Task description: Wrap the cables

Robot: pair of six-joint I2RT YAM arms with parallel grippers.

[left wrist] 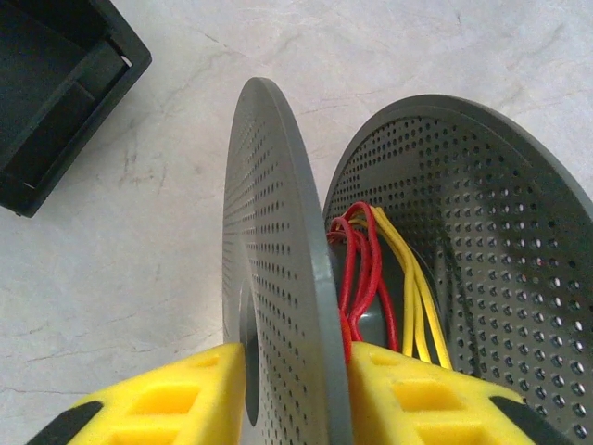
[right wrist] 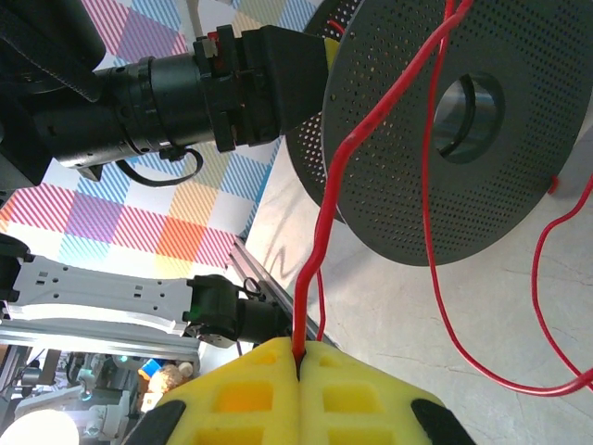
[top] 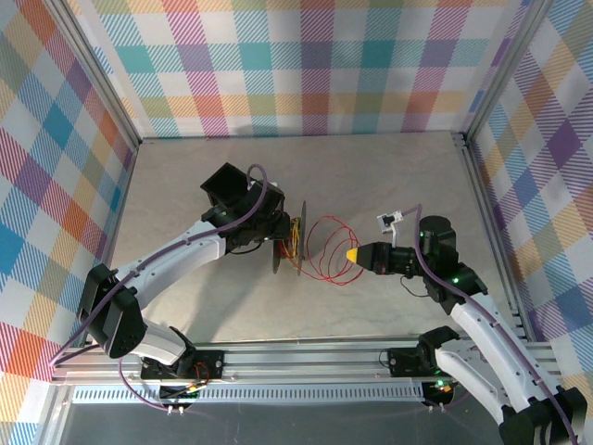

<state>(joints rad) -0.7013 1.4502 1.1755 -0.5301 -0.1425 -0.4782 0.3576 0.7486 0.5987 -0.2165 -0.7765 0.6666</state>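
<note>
I will next lower my right gripper toward the loose red loops between it and the spool, and release the wire (top: pixel 329 250).
The cables are thin red wire (top: pixel 329 250) in loose loops between the two grippers, with yellow turns (left wrist: pixel 408 287) and red turns (left wrist: pixel 361 260) wound on the hub of a grey perforated spool (top: pixel 298 239). My left gripper (left wrist: pixel 296 389) is shut on the spool's near flange (left wrist: pixel 278 232), one yellow finger on each face. The far flange (left wrist: pixel 482 232) stands behind the windings. My right gripper (right wrist: pixel 301 357) is shut on the red wire (right wrist: pixel 334 176), which runs up from its fingers across the spool's flange (right wrist: pixel 445 130). In the top view, the right gripper (top: pixel 352 254) sits just right of the loops.
A black open box (top: pixel 227 185) lies on the table behind the left wrist, also at the upper left of the left wrist view (left wrist: pixel 56 93). Checked walls enclose the table, and an aluminium rail (top: pixel 306 357) runs along its near edge. The left arm (right wrist: pixel 185 93) crosses the right wrist view.
</note>
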